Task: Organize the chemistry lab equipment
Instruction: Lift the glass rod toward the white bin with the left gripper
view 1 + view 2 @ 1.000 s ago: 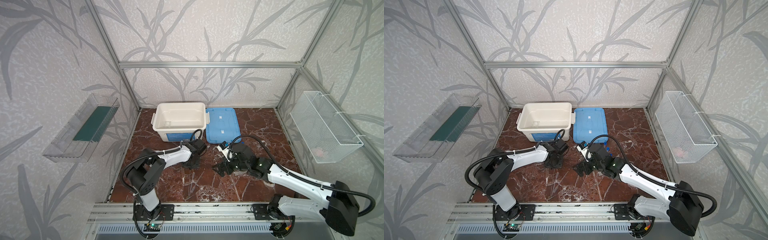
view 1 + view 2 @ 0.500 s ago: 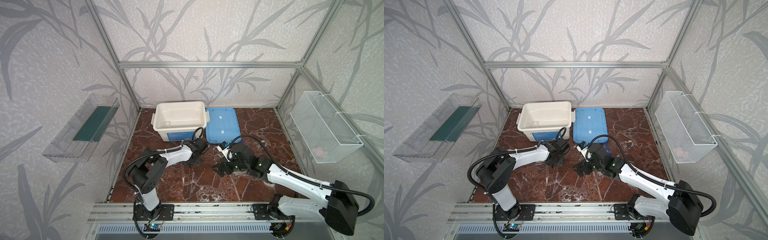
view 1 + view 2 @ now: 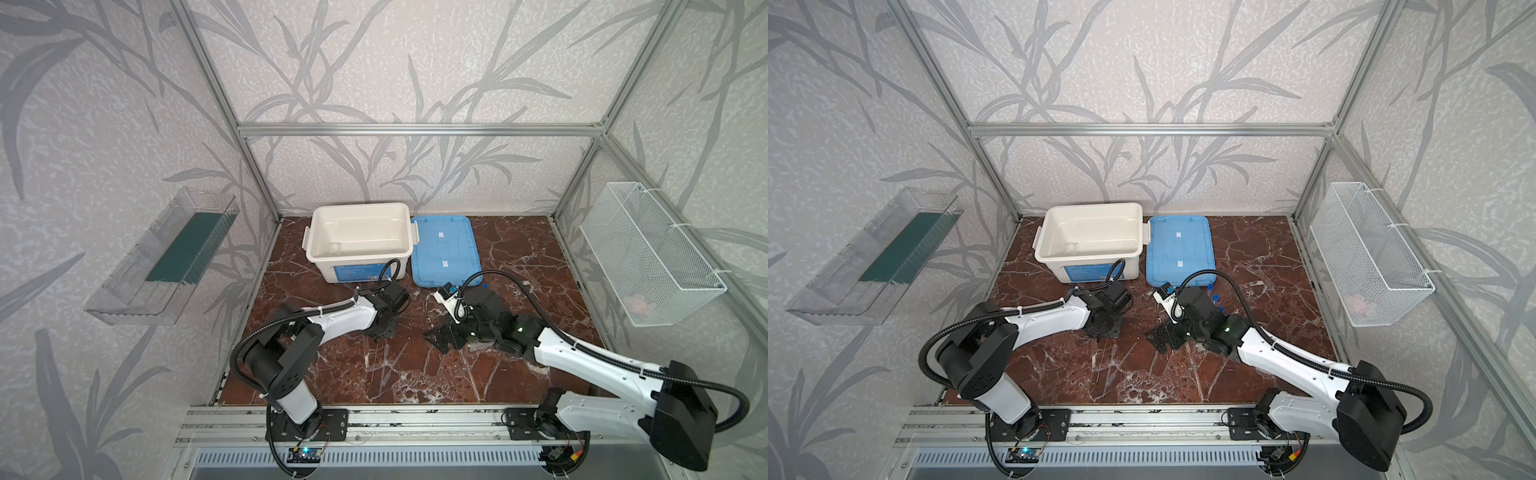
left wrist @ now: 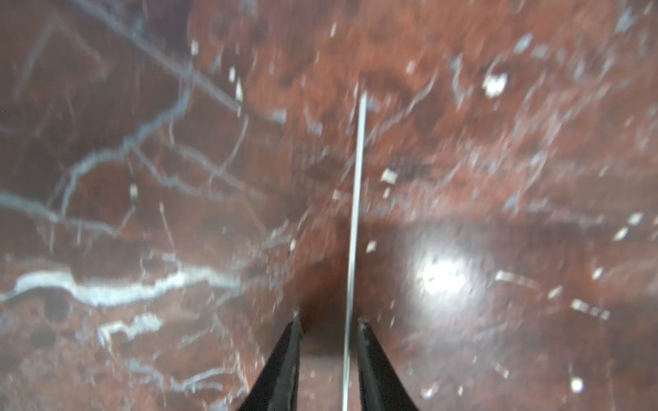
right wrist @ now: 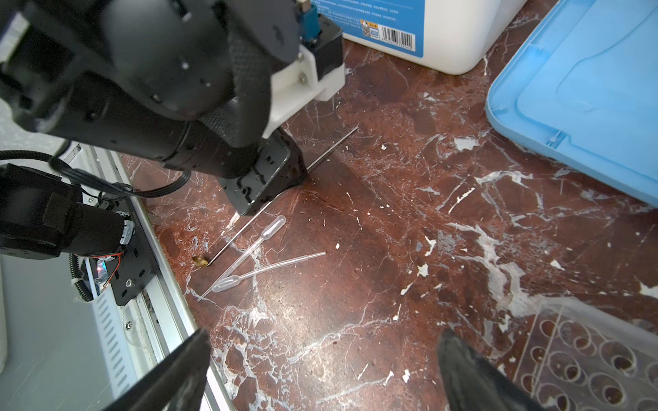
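Observation:
The near part of the thin metal rod (image 4: 354,213), by the pipettes, lies back from my left gripper's fingers, so I should move my left gripper back along the rod and close it on that part.
A thin metal rod (image 4: 354,213) lies on the red marble floor and runs between the fingers of my left gripper (image 4: 328,322). The jaws stand a little apart, with the rod close to one finger. From the right wrist view the left gripper (image 5: 281,170) is down at the floor over the rod (image 5: 331,147). Two clear pipettes (image 5: 265,233) lie crossed beside it. My right gripper (image 5: 325,336) is open and empty, with the clear honeycomb-holed rack (image 5: 587,356) beside one finger. Blue-capped test tubes (image 3: 1214,298) lie behind the right arm. A small clear jar (image 3: 332,249) sits in the tub.
The white tub (image 3: 359,210) stands at the back with its blue lid (image 3: 444,249) flat beside it. A wire basket (image 3: 648,253) hangs on the right wall and a clear shelf (image 3: 166,257) on the left wall. The metal rail (image 5: 153,249) borders the floor near the pipettes.
My left gripper's jaws have come apart around the rod. The left wrist has shifted slightly. The right arm has stayed still.

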Controlling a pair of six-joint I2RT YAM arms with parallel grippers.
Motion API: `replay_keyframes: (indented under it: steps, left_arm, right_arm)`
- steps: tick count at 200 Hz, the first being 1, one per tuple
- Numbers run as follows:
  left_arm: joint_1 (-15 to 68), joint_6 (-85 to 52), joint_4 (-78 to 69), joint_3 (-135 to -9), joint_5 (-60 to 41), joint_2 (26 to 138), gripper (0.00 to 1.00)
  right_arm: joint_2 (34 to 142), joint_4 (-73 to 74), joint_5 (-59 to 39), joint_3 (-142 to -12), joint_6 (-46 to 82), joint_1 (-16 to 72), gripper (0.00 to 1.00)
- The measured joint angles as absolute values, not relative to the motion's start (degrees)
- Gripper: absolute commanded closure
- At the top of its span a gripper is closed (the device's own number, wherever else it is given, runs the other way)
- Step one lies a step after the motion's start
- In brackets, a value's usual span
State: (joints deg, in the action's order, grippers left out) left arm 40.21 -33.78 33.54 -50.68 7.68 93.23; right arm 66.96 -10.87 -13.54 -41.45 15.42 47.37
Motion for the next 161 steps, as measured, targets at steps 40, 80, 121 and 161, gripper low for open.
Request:
replay_keyframes:
  steps: [40, 80, 121, 161]
  left_arm:
    - [41.8, -35.8, 36.0, -46.3, 5.9, 88.7, 0.73]
    - [43.2, -37.6, 35.9, -44.5, 4.6, 86.8, 0.75]
    - [45.6, -39.2, 35.7, -44.4, 4.4, 86.9, 0.8]
    - [45.8, -39.8, 35.6, -44.7, 4.7, 87.5, 0.85]
  right_arm:
    - [67.0, -10.9, -13.6, -41.5, 15.9, 47.7, 0.03]
    - [67.0, -10.8, -13.6, -41.5, 16.1, 47.9, 0.03]
    - [67.0, -10.8, -13.6, -41.5, 16.0, 48.1, 0.03]
    - [67.3, -10.9, -13.5, -41.5, 16.0, 48.1, 0.03]
